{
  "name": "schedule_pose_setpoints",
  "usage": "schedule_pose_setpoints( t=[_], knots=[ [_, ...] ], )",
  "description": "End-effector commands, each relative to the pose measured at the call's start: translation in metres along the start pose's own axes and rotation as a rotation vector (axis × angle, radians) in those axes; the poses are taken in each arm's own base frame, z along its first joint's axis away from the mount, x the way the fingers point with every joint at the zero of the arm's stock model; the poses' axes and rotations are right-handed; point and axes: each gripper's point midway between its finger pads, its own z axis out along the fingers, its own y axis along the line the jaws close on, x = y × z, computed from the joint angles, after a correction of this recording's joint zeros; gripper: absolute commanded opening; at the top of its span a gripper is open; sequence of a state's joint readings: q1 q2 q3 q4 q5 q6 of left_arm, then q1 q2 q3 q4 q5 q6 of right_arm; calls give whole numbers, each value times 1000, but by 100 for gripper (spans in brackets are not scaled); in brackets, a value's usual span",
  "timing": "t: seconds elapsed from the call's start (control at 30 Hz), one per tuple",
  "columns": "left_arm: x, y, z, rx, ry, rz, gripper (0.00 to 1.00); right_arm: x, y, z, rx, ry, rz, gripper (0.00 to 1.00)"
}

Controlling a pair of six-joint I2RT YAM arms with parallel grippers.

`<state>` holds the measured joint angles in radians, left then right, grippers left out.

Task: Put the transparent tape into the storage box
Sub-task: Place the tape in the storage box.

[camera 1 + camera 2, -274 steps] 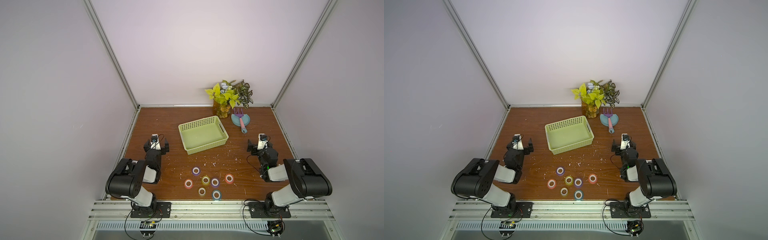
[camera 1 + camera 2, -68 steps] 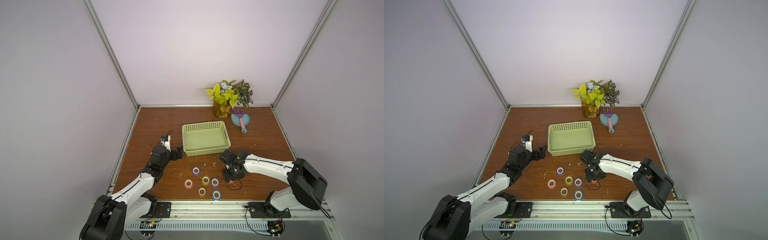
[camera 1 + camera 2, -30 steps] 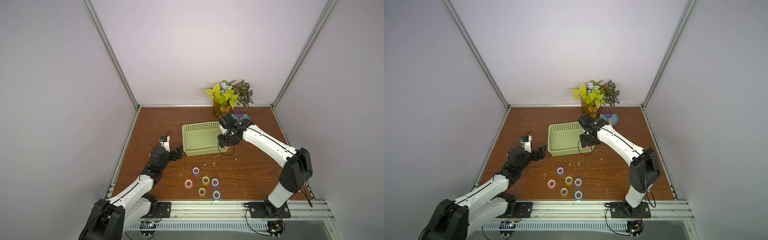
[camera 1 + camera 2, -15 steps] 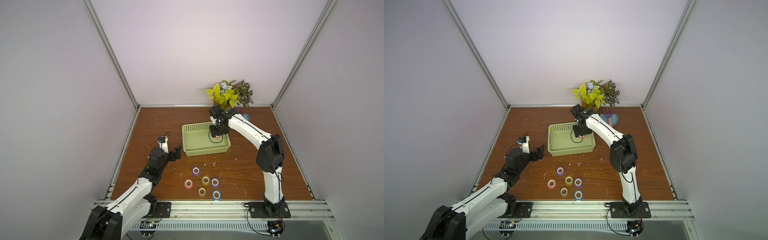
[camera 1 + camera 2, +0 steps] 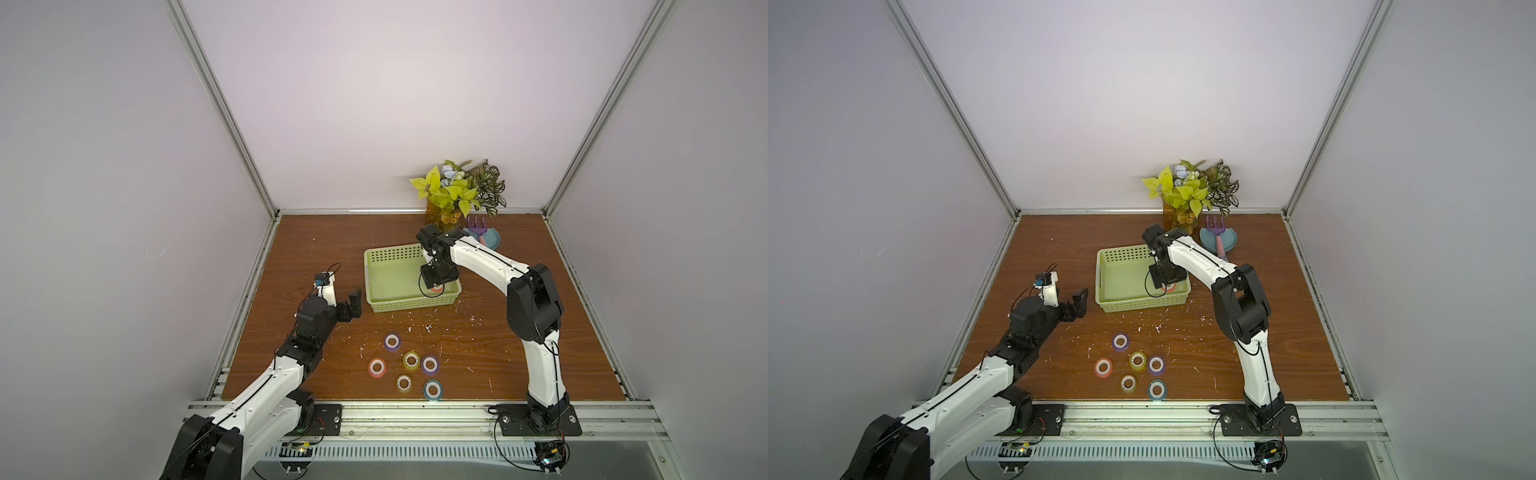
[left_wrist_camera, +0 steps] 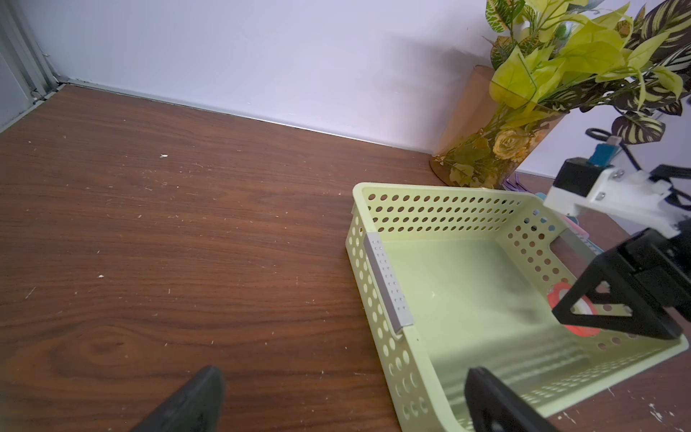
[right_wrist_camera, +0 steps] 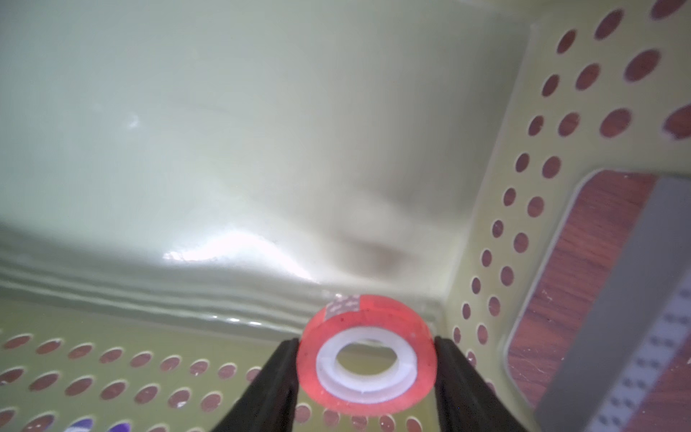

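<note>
My right gripper is above the box's bottom by the box's near corner [image 5: 436, 292] [image 7: 378, 263], so next it should go down a little and let go of the red tape roll there.
The storage box [image 5: 368, 274] [image 5: 1100, 274] is a light-green perforated basket in the middle of the wooden table. My right gripper [image 7: 366, 341] [image 5: 437, 280] [image 5: 1167, 280] reaches down into its right end, shut on a red transparent tape roll [image 7: 374, 312] [image 6: 559, 295] with a white core. The roll hangs close to a corner of the box [image 7: 486, 224]; whether it touches the floor I cannot tell. My left gripper [image 6: 346, 374] [image 5: 352, 305] [image 5: 1077, 307] stands open and empty just outside the box's left end [image 6: 430, 189].
Several more tape rolls lie on the table in front of the box, among them a purple one [image 5: 392, 341], a yellow one [image 5: 411, 360] and a blue one [image 5: 432, 389]. A vase of leaves [image 5: 453, 195] and a blue dish with a toy rake [image 5: 484, 235] stand behind the box.
The right gripper has carried the red roll over the box and lowered it into the right end. The left gripper has stayed open beside the box.
</note>
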<state>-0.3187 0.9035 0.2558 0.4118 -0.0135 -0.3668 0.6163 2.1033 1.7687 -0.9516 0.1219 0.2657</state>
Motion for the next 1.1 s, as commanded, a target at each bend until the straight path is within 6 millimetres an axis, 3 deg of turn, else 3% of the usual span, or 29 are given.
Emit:
schedule_pose_setpoints(
  t=[0.0, 0.33, 0.5, 0.87, 1.07],
  knots=[
    [-1, 5, -2, -19, -17, 1, 99, -1, 1, 6, -13, -4, -5, 55],
    [-2, 6, -2, -25, -20, 2, 99, 1, 0, 17, -19, 8, -1, 56],
    [-2, 6, -2, -27, -23, 3, 99, -3, -1, 11, -18, -6, 3, 65],
    [-2, 7, -3, -29, -24, 7, 99, -18, -1, -42, -52, -108, -2, 75],
    [-5, 7, -8, -26, -55, 3, 99, -14, 18, -85, -84, -200, -92, 80]
  ],
)
